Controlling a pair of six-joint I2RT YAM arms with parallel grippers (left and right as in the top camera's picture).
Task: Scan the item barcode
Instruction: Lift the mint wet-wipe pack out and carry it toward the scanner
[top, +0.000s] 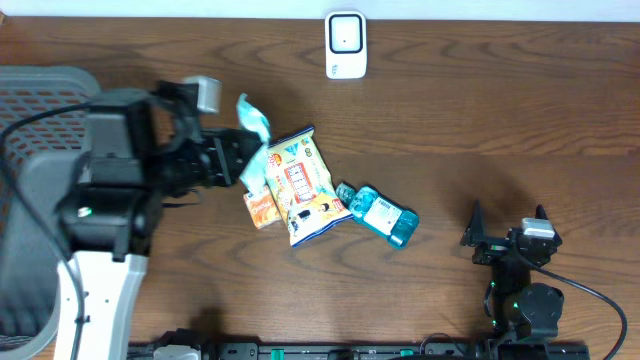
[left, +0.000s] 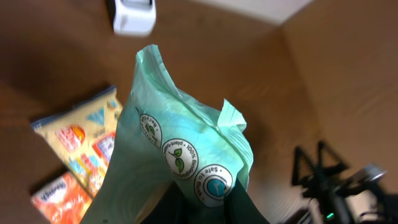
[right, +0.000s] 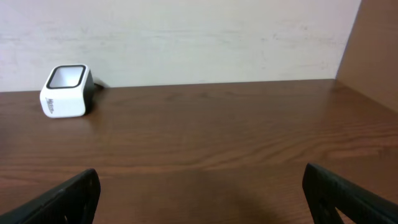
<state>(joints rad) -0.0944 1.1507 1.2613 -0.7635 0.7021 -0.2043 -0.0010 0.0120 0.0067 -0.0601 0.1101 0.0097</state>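
Observation:
Next, my left gripper swings across to its right in the overhead view, lowers and releases the packet onto clear wood outward of the bottle, which lies below.
A mint-green packet (top: 254, 150) with round printed seals hangs above the table, and my left gripper (top: 240, 156) is shut on its lower end. In the left wrist view the packet (left: 180, 149) fills the middle, with the dark fingers of the gripper (left: 205, 208) pinching it at the bottom edge. No barcode shows on the visible face. The white scanner (top: 346, 45) stands at the table's far edge, beyond and to the right of the packet. It also appears as the scanner (left: 134, 15) and the scanner (right: 65, 91). My right gripper (top: 508, 224) stands open near the front right, empty (right: 202, 199).
A yellow snack bag (top: 305, 185), a small orange packet (top: 260, 208) and a blue bottle (top: 385, 213) lie on the wooden table just right of the left gripper. A grey basket (top: 40, 90) stands at the left edge.

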